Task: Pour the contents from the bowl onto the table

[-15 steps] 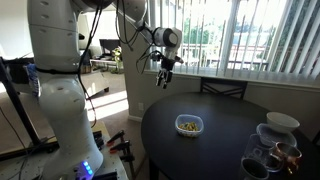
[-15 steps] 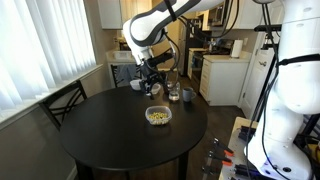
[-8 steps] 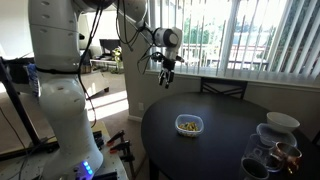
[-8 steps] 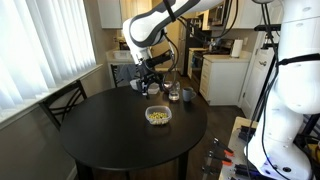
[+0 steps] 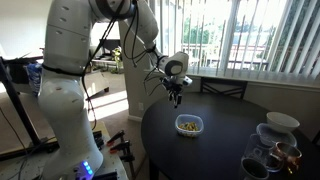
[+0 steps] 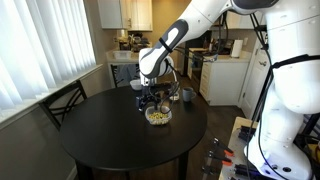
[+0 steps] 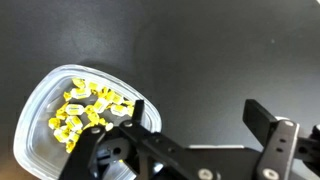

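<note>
My gripper moves down and to the left in the wrist view onto the bowl's nearest rim (image 7: 157, 118) next, since that rim sits below and beside the gap between the gripper's fingers.
The small clear bowl (image 5: 189, 125) sits on the round black table (image 5: 225, 150) and holds a heap of yellowish-green bits (image 5: 188, 125). It also shows in an exterior view (image 6: 157, 116) and at the lower left of the wrist view (image 7: 55, 130), with the contents (image 7: 88, 108) inside. My gripper (image 5: 176, 98) hangs above the table just behind the bowl, also seen in an exterior view (image 6: 150, 103). In the wrist view the gripper (image 7: 195, 115) is open and empty, one finger over the bowl's rim, the other over bare table.
A white round bowl (image 5: 282, 122) and glass cups (image 5: 270, 156) stand at the table's edge; in an exterior view the cups (image 6: 180, 95) are in front of the bowl. A chair (image 6: 62, 100) stands by the window blinds. A kitchen counter (image 6: 225, 75) is behind.
The arm has swung down and toward the bowl; my gripper has dropped from high beside the table to some way above the tabletop by the bowl. The bowl has not moved.
</note>
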You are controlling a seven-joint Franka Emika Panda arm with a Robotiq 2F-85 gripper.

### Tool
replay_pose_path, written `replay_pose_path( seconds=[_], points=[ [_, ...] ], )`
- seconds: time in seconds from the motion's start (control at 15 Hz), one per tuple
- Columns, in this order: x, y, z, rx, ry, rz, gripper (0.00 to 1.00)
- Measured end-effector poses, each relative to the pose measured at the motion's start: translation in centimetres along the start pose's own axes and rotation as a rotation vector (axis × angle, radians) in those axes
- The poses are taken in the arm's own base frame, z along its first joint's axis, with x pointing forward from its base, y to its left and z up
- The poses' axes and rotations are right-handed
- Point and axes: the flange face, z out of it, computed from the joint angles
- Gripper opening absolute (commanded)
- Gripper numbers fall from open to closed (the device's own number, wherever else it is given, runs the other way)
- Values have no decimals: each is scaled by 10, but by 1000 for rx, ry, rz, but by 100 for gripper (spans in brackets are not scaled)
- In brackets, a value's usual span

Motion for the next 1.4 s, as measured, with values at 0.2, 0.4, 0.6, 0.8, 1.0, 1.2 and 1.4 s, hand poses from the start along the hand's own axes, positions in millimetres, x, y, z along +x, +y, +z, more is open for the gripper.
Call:
replay_pose_path(
  seconds=[0.2,0.4,0.6,0.8,1.0,1.2,1.4],
  points=[
    [11,12,26,61,30,96,100],
    [24,14,46,93,55,180,100],
    [43,13,61,84,91,263,100],
    [59,15,66,50,130,324,100],
    [68,18,61,4,170,352,75],
    [70,18,66,-44,160,351,60],
    [71,16,81,-81,122,337,41]
  ],
)
